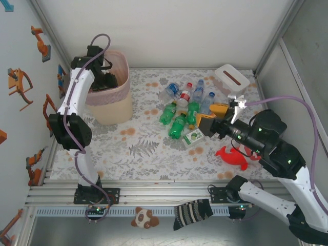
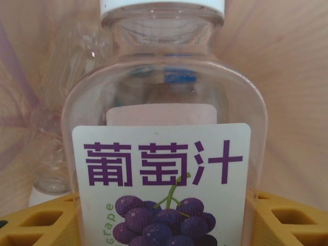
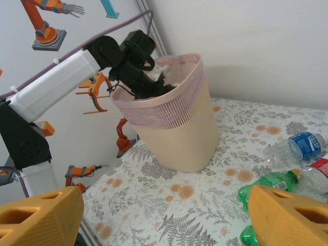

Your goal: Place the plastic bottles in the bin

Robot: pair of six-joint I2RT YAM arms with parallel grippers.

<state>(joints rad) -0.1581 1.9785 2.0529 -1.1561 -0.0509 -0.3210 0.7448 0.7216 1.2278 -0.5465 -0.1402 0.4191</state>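
Note:
The grape-labelled bottle hangs inside the bin (image 1: 110,105) with another clear bottle behind it, so the robot's left hand will go down deeper into the pink-lined bin (image 1: 117,69) and let go.
The cream bin (image 1: 110,105) with its pink liner stands at the far left. My left gripper (image 1: 105,79) reaches down inside it. In the left wrist view that gripper (image 2: 164,225) is shut on a clear bottle with a purple grape label (image 2: 164,102), held between the yellow fingers (image 2: 41,225). Another clear bottle (image 2: 51,154) lies in the bin behind it. Several bottles lie mid-table: green ones (image 1: 179,120), blue-labelled clear ones (image 1: 171,91) and a red-labelled one (image 1: 185,95). My right gripper (image 1: 210,116) hovers open just right of them, with nothing between its fingers (image 3: 289,215).
A white tissue box (image 1: 231,78) sits at the back right. A red toy figure (image 1: 233,156) lies under my right arm, and a small green-and-white carton (image 1: 195,137) beside the bottles. A striped sock (image 1: 192,212) and a panda toy (image 1: 145,219) lie on the front rail.

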